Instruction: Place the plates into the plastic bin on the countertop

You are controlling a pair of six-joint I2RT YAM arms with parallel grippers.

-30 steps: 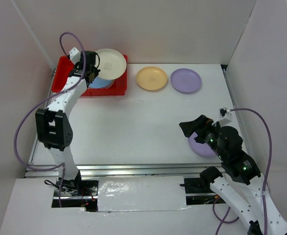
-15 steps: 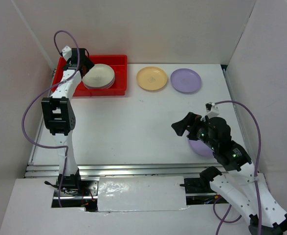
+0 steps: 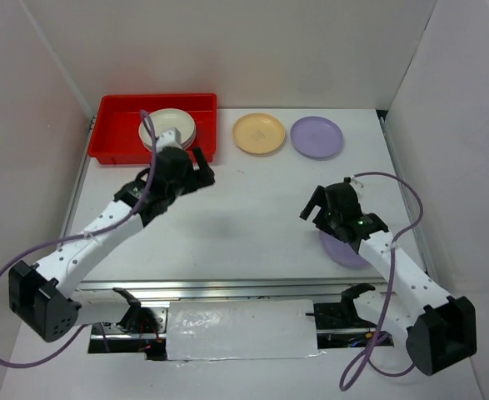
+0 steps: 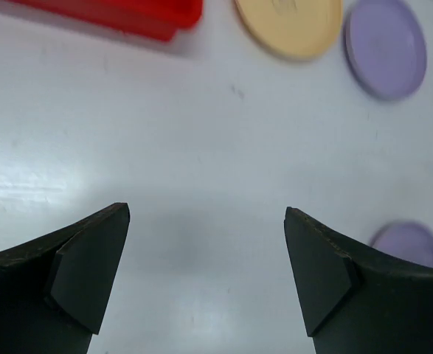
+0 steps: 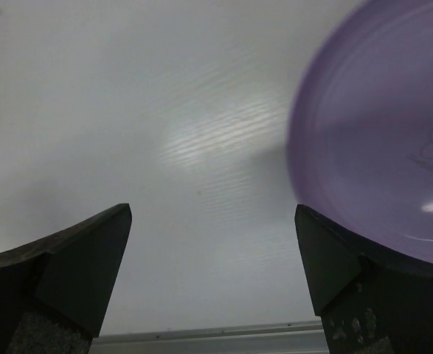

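Note:
The near purple plate's rim [image 3: 322, 239] [image 5: 295, 186] is outside the fingers of my right gripper, so I will next bring that open gripper down and toward the right in the wrist view onto it.
The red plastic bin [image 3: 117, 127] stands at the back left of the white countertop [image 3: 244, 208] and holds a stack of plates with a cream one [image 3: 168, 127] on top. To its right lie a yellow plate [image 3: 258, 132] and a purple plate [image 3: 316, 137]. Another purple plate [image 3: 345, 251] lies near the front right, partly under my right arm. My left gripper [image 3: 204, 168] hovers open and empty just in front of the bin. My right gripper [image 3: 317, 208] is open and empty, with the near purple plate [image 5: 378, 147] just beyond its right finger.
The left wrist view looks over bare table to the bin's corner [image 4: 135, 16], the yellow plate [image 4: 290, 26] and both purple plates [image 4: 386, 46] [image 4: 411, 243]. A metal rail [image 5: 201, 341] runs along the front edge. White walls close in the left, back and right.
My left gripper let go of the cream plate onto the stack in the bin, opened, and drew back toward the table's middle. My right arm shifted left and lower beside the near purple plate.

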